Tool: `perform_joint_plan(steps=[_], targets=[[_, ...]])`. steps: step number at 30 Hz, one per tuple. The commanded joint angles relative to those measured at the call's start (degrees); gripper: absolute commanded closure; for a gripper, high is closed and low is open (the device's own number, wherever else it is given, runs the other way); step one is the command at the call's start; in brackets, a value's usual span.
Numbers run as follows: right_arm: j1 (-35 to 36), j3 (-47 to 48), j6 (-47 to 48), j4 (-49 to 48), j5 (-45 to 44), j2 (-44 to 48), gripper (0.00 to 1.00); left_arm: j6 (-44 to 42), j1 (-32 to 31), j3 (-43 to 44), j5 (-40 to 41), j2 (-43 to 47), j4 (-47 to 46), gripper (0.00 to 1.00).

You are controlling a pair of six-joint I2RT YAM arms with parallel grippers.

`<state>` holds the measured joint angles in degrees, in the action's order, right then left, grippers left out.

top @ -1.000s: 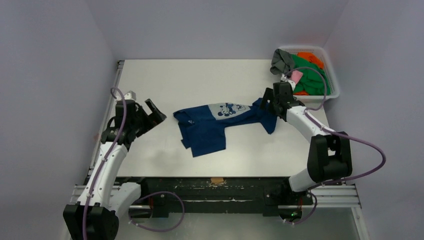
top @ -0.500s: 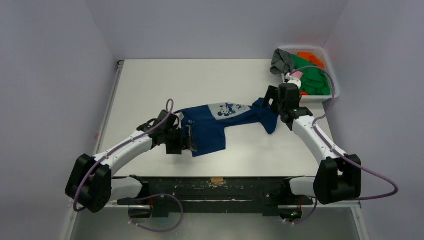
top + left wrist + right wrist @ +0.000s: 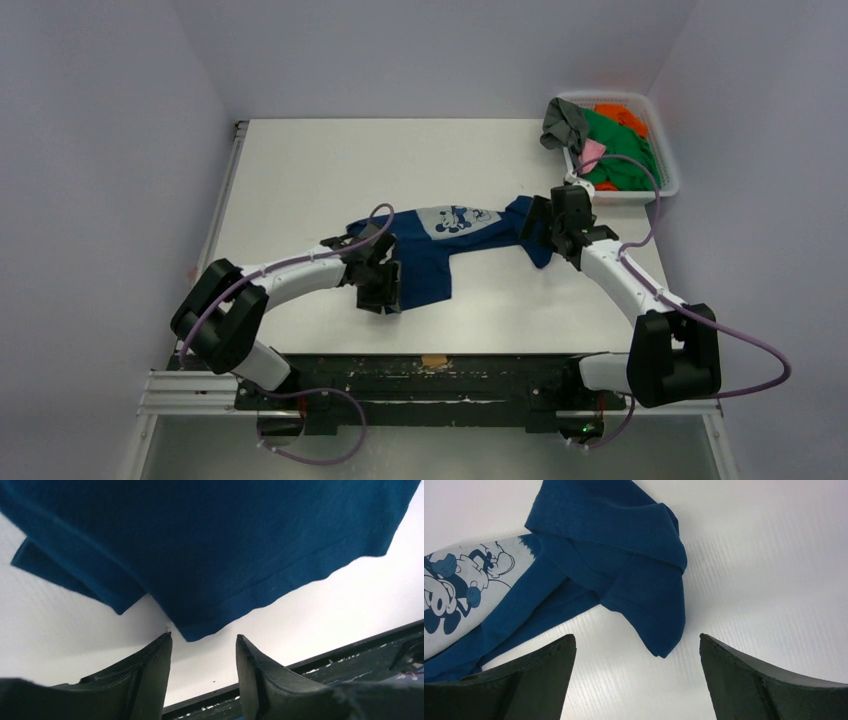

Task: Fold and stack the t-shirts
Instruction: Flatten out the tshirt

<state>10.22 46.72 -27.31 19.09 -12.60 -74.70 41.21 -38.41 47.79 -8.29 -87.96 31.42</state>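
Observation:
My right gripper lowers and eases back onto the folded sleeve's near end (image 3: 541, 260) (image 3: 663, 639) next, which lies below it and already points between its wide-open fingers.
A navy blue t-shirt (image 3: 420, 262) with a white printed graphic (image 3: 455, 218) lies crumpled in the middle of the table. My left gripper (image 3: 385, 297) is low at its near left corner. Seen from the left wrist, the hem corner (image 3: 195, 630) sits just beyond and between the tips of my left gripper (image 3: 204, 636), whose jaws stand partly apart with nothing pinched. My right gripper (image 3: 540, 225) hovers over the shirt's right end. It is wide open (image 3: 636, 637), with a folded sleeve (image 3: 659, 625) reaching in between the fingers. Green (image 3: 625, 155), orange (image 3: 620, 113), grey (image 3: 562, 122) and pink (image 3: 594, 152) t-shirts sit in the basket.
A white mesh basket (image 3: 668, 185) stands at the table's back right corner, the grey shirt hanging over its left rim. The table's black front rail (image 3: 350, 647) shows just behind the left fingers. Bare white tabletop (image 3: 330, 160) lies behind the navy shirt.
My left arm swung from the table's left side to the navy shirt's near left corner, and its jaws narrowed. My right gripper shifted slightly nearer over the sleeve, staying open.

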Motion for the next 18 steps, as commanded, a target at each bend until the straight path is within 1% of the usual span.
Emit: perform_joint_plan(steps=[1, 7, 10, 11, 12, 13, 14, 16, 18], targets=[[0.2, -0.9, -2.7, -0.1, -0.9, 1.9, 0.1, 1.4, -1.3, 5.7, 6.7, -6.7, 2.6, 0.56], [0.2, -2.6, -3.0, -0.6, 0.1, 2.6, 0.11, -0.1, -3.5, 15.4, 9.6, -16.5, 11.3, 0.7], [0.2, -3.9, -3.0, -0.6, 0.3, 3.7, 0.11, -0.7, -3.5, 18.2, 12.1, -18.6, 13.9, 0.76], [0.2, -4.4, -3.1, -0.7, 0.4, 4.3, 0.11, -0.8, -3.5, 18.6, 13.0, -18.7, 14.3, 0.79], [0.2, -5.0, -3.3, -0.8, 0.5, 4.8, 0.12, -0.9, -3.5, 18.8, 13.8, -18.6, 14.5, 0.85], [0.2, -5.5, -3.4, -0.9, 0.7, 5.3, 0.12, -1.1, -3.5, 18.9, 15.0, -18.4, 14.7, 0.97], [0.2, -5.9, -3.3, -0.7, 1.1, 5.9, 0.13, -1.0, -3.6, 19.2, 16.6, -18.0, 15.3, 1.0], [0.3, -6.6, -3.3, 0.5, 1.0, 6.7, 0.15, -0.4, -3.5, 18.9, 21.0, -15.7, 16.3, 1.0], [0.5, -6.8, -3.3, 2.2, 0.2, 7.1, 0.17, 1.7, -3.3, 17.5, 26.5, -10.7, 17.3, 1.0]])
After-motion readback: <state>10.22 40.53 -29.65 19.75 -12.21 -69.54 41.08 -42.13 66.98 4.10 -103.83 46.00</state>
